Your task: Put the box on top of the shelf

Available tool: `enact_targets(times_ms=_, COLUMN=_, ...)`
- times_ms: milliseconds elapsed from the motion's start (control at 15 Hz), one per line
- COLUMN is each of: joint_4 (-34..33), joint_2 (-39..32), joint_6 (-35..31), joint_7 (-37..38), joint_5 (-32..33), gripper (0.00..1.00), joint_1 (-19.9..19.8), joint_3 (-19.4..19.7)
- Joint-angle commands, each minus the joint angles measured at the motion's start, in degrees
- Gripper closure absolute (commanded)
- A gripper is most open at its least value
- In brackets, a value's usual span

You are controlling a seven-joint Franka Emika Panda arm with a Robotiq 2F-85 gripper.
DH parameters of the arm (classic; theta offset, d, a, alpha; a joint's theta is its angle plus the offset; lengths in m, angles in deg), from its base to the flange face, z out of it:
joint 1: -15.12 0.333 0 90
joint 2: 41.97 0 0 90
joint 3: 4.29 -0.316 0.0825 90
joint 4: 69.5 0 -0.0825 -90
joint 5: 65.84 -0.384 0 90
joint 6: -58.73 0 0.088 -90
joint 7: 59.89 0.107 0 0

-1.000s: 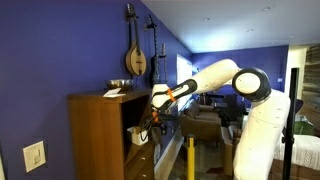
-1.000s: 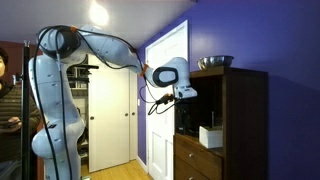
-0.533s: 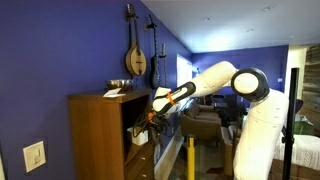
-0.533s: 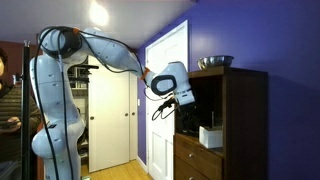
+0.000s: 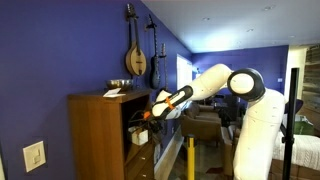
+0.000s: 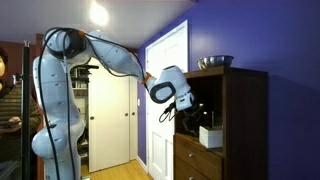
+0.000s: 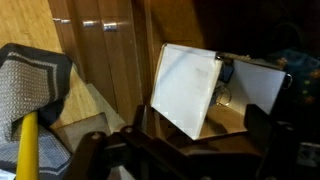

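Next I need to lower my gripper farther into the section of the shelf, its open fingers astride the cream-white box's near side (image 6: 205,132) (image 7: 211,95), since that side stands below and ahead of it.
The small cream-white box (image 7: 185,88) stands tilted inside an open compartment of the brown wooden shelf (image 5: 95,135). It also shows in both exterior views (image 5: 138,134) (image 6: 210,136). My gripper (image 7: 200,135) is open, its two dark fingers spread on either side just in front of the box, without holding it. In both exterior views the gripper (image 5: 148,116) (image 6: 188,107) is at the compartment's front opening, above and beside the box. The shelf's flat top (image 6: 235,70) is above the gripper.
A metal bowl (image 6: 214,62) and a flat pale paper-like item (image 5: 114,93) lie on the shelf top. String instruments (image 5: 136,55) hang on the blue wall. The pale far side of the open box shows behind its near side. A drawer (image 6: 195,160) lies below the compartment.
The gripper has moved down and in toward the shelf compartment, closer to the box. The box has not moved.
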Motion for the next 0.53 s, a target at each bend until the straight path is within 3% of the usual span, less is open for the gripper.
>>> enact_targets(times_ms=0, joint_4=-0.5, joint_2=-4.5, joint_6=-6.2, joint_7=6.0, joint_5=0.2, gripper=0.14, joint_1=0.2, joint_3=-1.8)
enact_targets(times_ms=67, joint_4=-0.6, joint_2=-5.5, joint_6=-7.0, joint_7=7.0, joint_5=1.1, gripper=0.25, joint_1=0.1, joint_3=-2.3)
enact_targets(times_ms=467, joint_4=-1.0, joint_2=-7.0, joint_6=-7.3, joint_7=10.9, joint_5=5.1, gripper=0.66, joint_1=-0.7, joint_3=-2.6)
